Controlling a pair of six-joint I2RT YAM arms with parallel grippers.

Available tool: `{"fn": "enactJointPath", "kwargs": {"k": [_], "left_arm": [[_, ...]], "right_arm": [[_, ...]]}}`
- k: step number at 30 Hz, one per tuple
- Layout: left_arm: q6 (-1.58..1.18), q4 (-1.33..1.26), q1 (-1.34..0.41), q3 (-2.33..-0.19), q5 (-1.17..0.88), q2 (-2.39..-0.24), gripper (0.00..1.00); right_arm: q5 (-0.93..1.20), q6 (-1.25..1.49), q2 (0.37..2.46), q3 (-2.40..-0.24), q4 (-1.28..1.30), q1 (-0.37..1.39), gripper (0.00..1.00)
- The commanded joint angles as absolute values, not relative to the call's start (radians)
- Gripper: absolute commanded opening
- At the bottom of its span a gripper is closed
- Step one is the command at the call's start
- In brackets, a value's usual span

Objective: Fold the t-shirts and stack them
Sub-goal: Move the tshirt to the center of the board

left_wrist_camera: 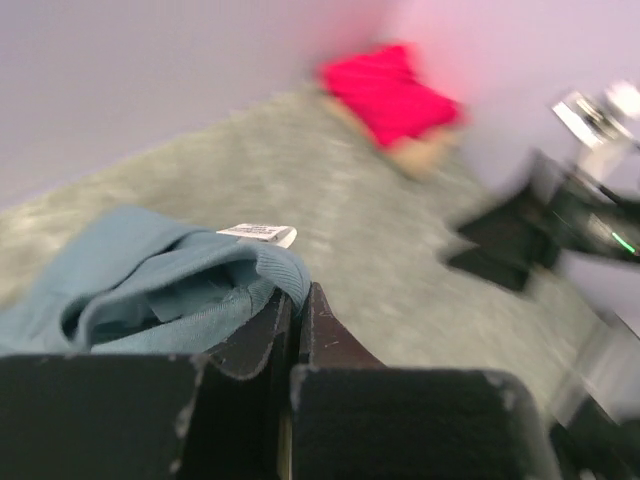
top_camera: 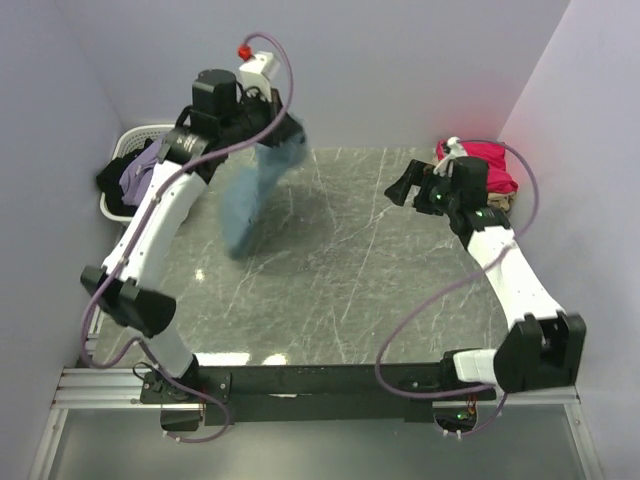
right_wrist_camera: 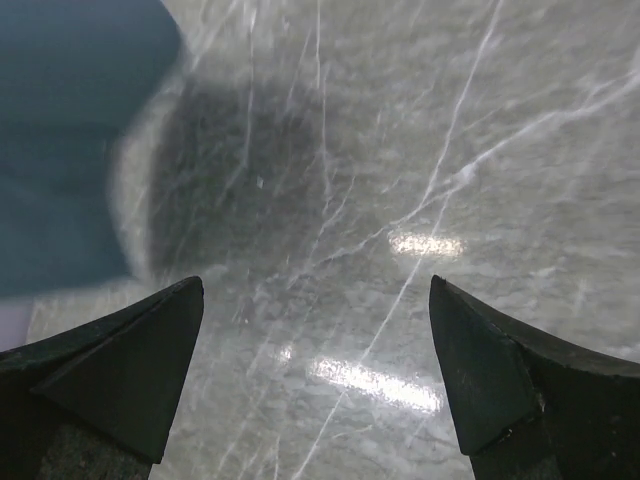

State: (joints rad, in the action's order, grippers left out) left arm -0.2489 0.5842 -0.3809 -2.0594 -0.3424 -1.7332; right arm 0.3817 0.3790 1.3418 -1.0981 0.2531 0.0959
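The collar is to be released next, so the left gripper will move back and down onto the middle of the marble.
A teal-blue t-shirt (top_camera: 255,185) hangs above the table's far left, blurred, from my left gripper (top_camera: 283,128). In the left wrist view the left gripper (left_wrist_camera: 298,296) is shut on the shirt's ribbed collar (left_wrist_camera: 285,265) by its white label (left_wrist_camera: 258,233). A crimson-pink t-shirt (top_camera: 490,165) lies folded on a beige t-shirt (top_camera: 500,203) at the far right; both also show in the left wrist view (left_wrist_camera: 395,95). My right gripper (top_camera: 398,190) hovers open just left of that stack, over bare marble with nothing between its fingertips (right_wrist_camera: 165,345). The teal shirt (right_wrist_camera: 70,140) fills the right wrist view's upper left.
A white slatted basket (top_camera: 125,150) holding purple cloth (top_camera: 138,172) stands at the far left by the wall. The grey marble tabletop (top_camera: 350,280) lies between the arms. Walls close in on the left, back and right.
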Motion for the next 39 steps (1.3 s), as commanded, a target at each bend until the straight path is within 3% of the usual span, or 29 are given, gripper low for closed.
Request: {"fn": "enactJointPath", "kwargs": {"k": [1,6,14,17,19,21,23,24,26,29,32,35,36,37,39], "left_arm": [[-0.258,0.485,-0.497,-1.970,-0.558,-1.595,0.01],[-0.274,0.457,-0.626,-1.745,-0.556,-1.540,0.01],[-0.390,0.331,-0.637,-1.246,-0.133,-1.437,0.04],[-0.413,0.330,-0.637,-1.166,-0.048,-1.500,0.18],[-0.422,0.353,-0.637,-1.154,-0.048,-1.555,0.16],[-0.459,0.347,-0.637,-1.143,-0.019,-1.632,0.24],[-0.480,0.331,-0.638,-1.125,-0.005,-1.679,0.21],[-0.489,0.310,-0.638,-1.114,0.000,-1.686,0.25],[-0.518,0.321,-0.638,-1.104,0.067,-1.707,0.47],[-0.564,0.305,-0.638,-1.062,0.159,-1.665,0.55],[-0.623,0.316,-0.631,-1.017,0.294,-1.583,0.81],[-0.673,0.363,-0.621,-0.996,0.406,-1.504,0.86],[-0.684,0.367,-0.615,-0.985,0.422,-1.482,0.96],[-0.698,0.371,-0.608,-0.961,0.432,-1.458,1.00],[-0.726,0.361,-0.585,-0.933,0.422,-1.388,0.99]], "right_arm": [[0.269,0.399,1.198,-1.068,0.279,0.104,1.00],[0.278,0.380,1.115,-1.065,0.330,0.104,1.00],[0.187,0.345,1.025,-1.061,0.417,0.104,1.00],[0.204,0.328,1.034,-1.081,0.454,0.106,1.00],[0.259,0.322,1.048,-1.085,0.472,0.107,1.00],[0.310,0.299,1.078,-1.086,0.504,0.123,1.00],[0.333,0.276,1.112,-1.086,0.534,0.159,1.00],[0.334,0.252,1.123,-1.085,0.557,0.179,1.00],[0.290,0.239,1.150,-1.086,0.580,0.260,1.00],[0.264,0.242,1.170,-1.074,0.583,0.350,1.00],[0.285,0.242,1.199,-1.055,0.557,0.397,1.00],[0.301,0.219,1.253,-1.069,0.560,0.439,1.00],[0.308,0.203,1.273,-1.087,0.569,0.452,1.00],[0.308,0.192,1.296,-1.100,0.580,0.463,1.00],[0.308,0.163,1.376,-1.136,0.607,0.501,1.00]]}}
